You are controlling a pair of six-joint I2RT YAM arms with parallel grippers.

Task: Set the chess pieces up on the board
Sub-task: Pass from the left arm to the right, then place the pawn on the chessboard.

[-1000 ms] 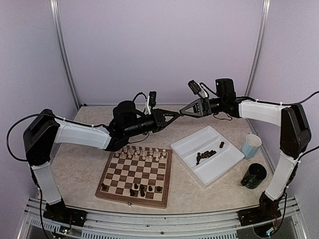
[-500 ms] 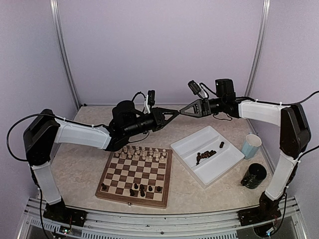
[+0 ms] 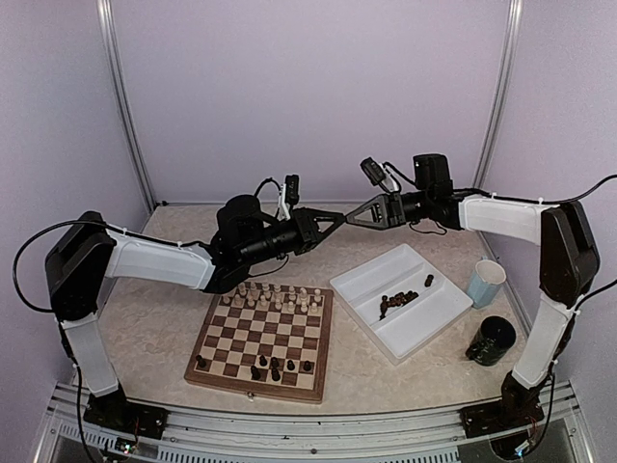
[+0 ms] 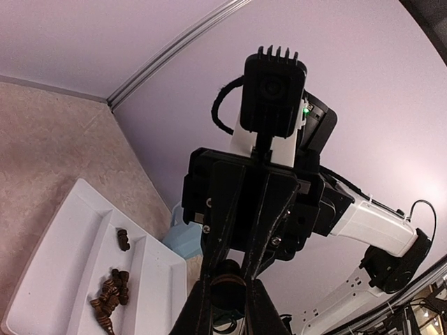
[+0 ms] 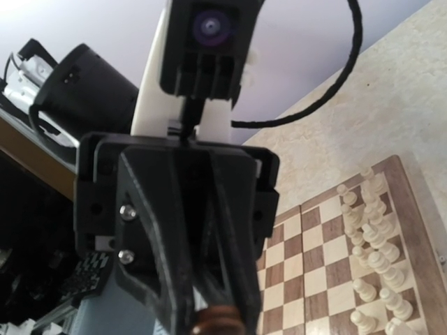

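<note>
The chess piece in the right gripper will next go back, down and to the left in the top view to the open squares of the board by the dark pieces, to be released there.
High above the table my two grippers meet tip to tip. A dark chess piece (image 4: 227,293) sits between the fingers of my left gripper (image 3: 338,219), which is shut on it. My right gripper (image 3: 350,217) comes from the opposite side and its fingers are pinched on the same piece (image 5: 218,322). The board (image 3: 253,340) lies below, with cream pieces (image 3: 275,294) lined along its far side and a few dark pieces (image 3: 268,367) on its near side. More dark pieces (image 3: 397,302) lie in the white tray (image 3: 362,289).
A light blue cup (image 3: 486,283) stands right of the tray, and a dark cup (image 3: 494,340) sits nearer the front right. Metal frame posts and lilac walls close in the back and sides.
The right gripper's fingers have closed onto the dark piece that the left gripper holds. Both arms stay almost still.
</note>
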